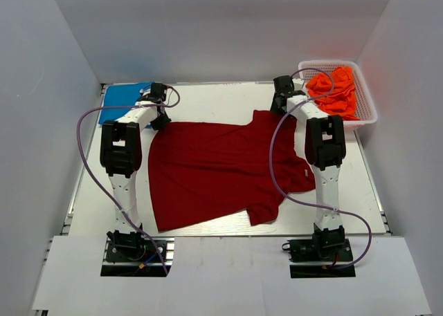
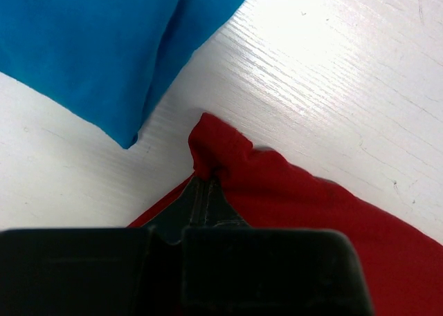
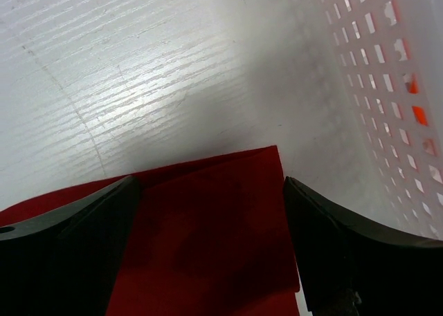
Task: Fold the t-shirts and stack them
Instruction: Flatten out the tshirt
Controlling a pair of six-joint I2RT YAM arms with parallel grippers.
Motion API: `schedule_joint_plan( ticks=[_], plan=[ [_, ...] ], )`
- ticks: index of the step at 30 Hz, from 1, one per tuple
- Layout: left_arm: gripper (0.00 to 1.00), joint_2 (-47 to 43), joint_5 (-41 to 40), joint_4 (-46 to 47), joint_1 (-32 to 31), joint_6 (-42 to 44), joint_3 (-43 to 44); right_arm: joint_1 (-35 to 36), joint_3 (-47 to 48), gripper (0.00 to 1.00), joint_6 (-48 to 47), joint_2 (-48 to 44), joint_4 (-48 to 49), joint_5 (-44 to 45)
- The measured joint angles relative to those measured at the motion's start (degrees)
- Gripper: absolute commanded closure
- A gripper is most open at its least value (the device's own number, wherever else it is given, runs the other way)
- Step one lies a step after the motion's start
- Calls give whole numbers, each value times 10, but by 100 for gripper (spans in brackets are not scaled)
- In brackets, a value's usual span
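Note:
I need to move my right gripper a little away from the basket's side and close its fingers on the shirt's far sleeve edge (image 3: 211,174), since that edge is already between them.
A dark red t-shirt (image 1: 221,171) lies spread on the white table. My left gripper (image 1: 160,119) is shut on its far left corner, which shows pinched between the fingers in the left wrist view (image 2: 208,181). My right gripper (image 1: 280,103) is open over the shirt's far right sleeve edge (image 3: 221,212), one finger on each side. A folded blue t-shirt (image 1: 124,103) lies at the far left, also in the left wrist view (image 2: 104,46). Orange t-shirts (image 1: 333,89) are piled in a basket.
A white perforated basket (image 1: 367,112) stands at the far right corner; its wall (image 3: 387,88) is close to my right gripper. White walls enclose the table on three sides. Purple cables loop from both arms.

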Motion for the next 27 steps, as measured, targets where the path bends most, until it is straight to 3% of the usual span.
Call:
schedule_joint_plan(
  ticks=[1, 5, 7, 8, 10, 11, 21, 27],
  plan=[
    [100, 0, 0, 1, 0, 0, 0, 0, 2, 14, 4, 1, -4, -3],
    [100, -1, 1, 2, 0, 3, -2, -4, 10, 40, 25, 4, -13, -36],
    [100, -1, 2, 2, 0, 4, -2, -4, 9, 58, 32, 4, -9, -58],
    [100, -1, 2, 2, 0, 5, -2, -5, 7, 72, 34, 4, -6, -69],
    [100, -2, 2, 2, 0, 7, -2, -7, -1, 84, 33, 0, 5, -82],
    [100, -2, 2, 2, 0, 8, -2, -8, -4, 100, 32, -2, 9, -91],
    [100, -31, 4, -12, -2, 25, -1, -6, -32, 100, -18, -32, 30, -128],
    [100, -144, 4, -8, -10, 43, -4, -2, -122, 100, -55, -224, 63, -121]
  ],
)
